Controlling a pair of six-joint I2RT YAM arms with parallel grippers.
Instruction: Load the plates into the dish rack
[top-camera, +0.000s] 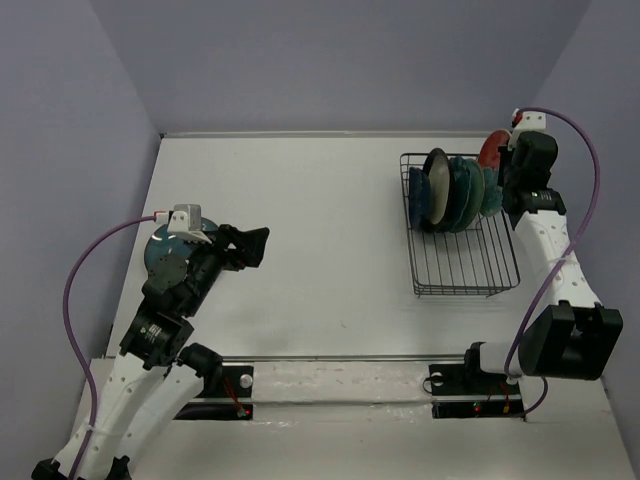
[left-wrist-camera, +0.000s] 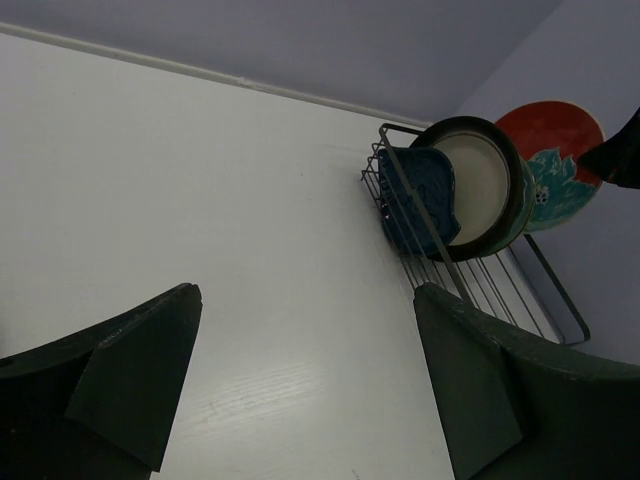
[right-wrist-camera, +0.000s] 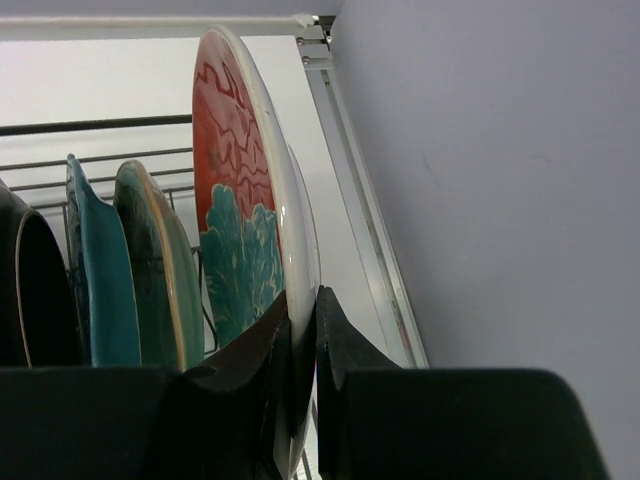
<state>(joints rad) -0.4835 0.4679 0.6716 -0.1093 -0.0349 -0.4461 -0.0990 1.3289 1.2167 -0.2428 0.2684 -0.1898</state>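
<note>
The right gripper comes down left in the top view next and releases the red plate (right-wrist-camera: 232, 170) in the rack's gap beside the teal plates, as that gap is empty.
The black wire dish rack (top-camera: 467, 262) stands at the right, with several plates upright in its far half: the dark-blue leaf-shaped plate (top-camera: 415, 197), the cream plate with brown rim (top-camera: 438, 180) and teal plates (top-camera: 468, 192). My right gripper (top-camera: 512, 165) is shut on the rim of the red plate with teal flower (top-camera: 491, 150), held upright at the rack's far right end; the wrist view shows the pinch (right-wrist-camera: 303, 320) on the red plate (right-wrist-camera: 232, 170). My left gripper (top-camera: 256, 245) is open and empty. A teal plate (top-camera: 162, 250) lies flat under the left wrist.
The rack's near half (top-camera: 465, 270) holds no plates. The right wall is close behind the red plate (right-wrist-camera: 480, 200). The left wrist view shows the rack (left-wrist-camera: 500, 285), the leaf plate (left-wrist-camera: 420, 195), the cream plate (left-wrist-camera: 485, 185) and white table (left-wrist-camera: 200, 200).
</note>
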